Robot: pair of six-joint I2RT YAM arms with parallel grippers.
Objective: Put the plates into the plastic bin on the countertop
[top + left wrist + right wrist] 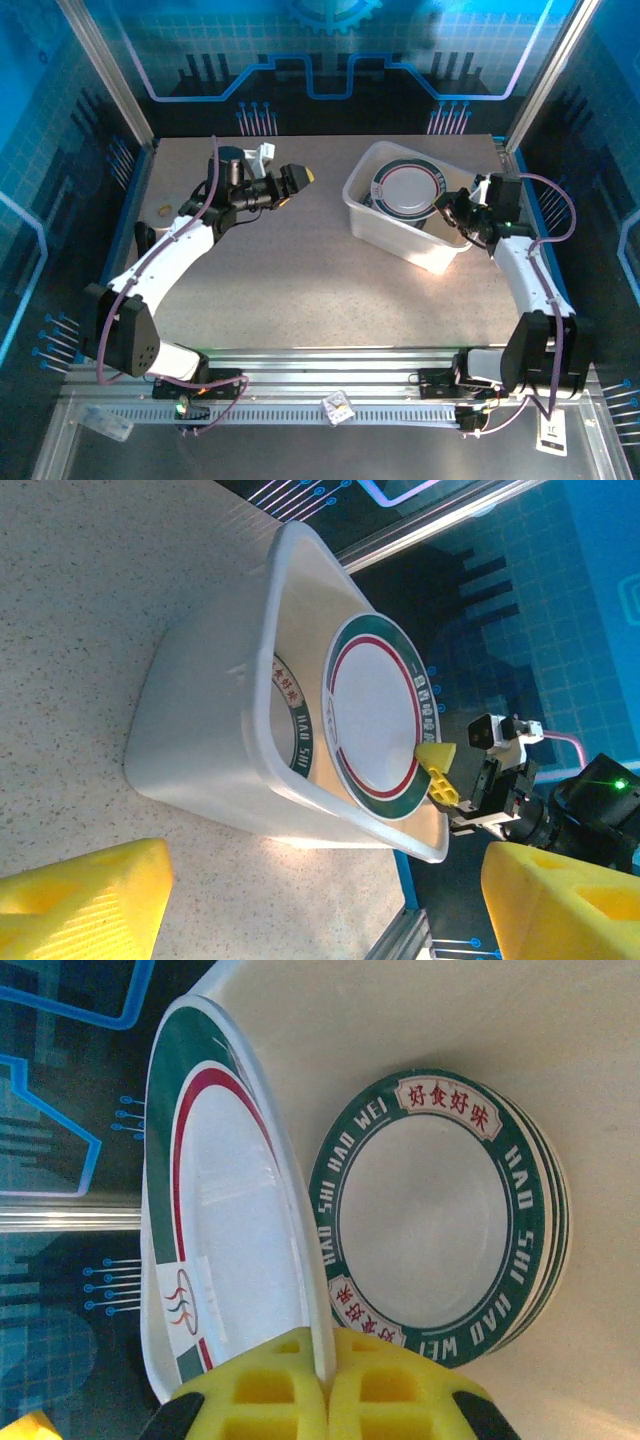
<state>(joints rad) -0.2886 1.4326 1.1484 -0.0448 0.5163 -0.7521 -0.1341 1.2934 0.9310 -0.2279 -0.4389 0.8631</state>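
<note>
My right gripper carries the tilted plate down into the bin [395, 228] next, onto the stack of green-rimmed plates, because that stack lies flat there.
The plastic bin [395, 228] stands at the back right of the countertop [300, 270]. My right gripper [447, 208] is shut on the rim of a plate [215, 1210] with a green and red border, held tilted on edge over the bin. The same plate [372, 715] leans above the bin [200, 730] in the left wrist view. A stack of green-rimmed plates [440, 1215] lies flat on the bin floor beside it. My left gripper [303, 178] hangs open over the countertop to the left of the bin, nothing between its yellow fingers [85, 900].
A small round disc [165, 210] lies near the countertop's left edge. A blue frame [128, 215] borders the surface, with printed walls of blue circuit patterns behind. The metal rail [330, 405] carrying both arm bases runs along the near edge.
</note>
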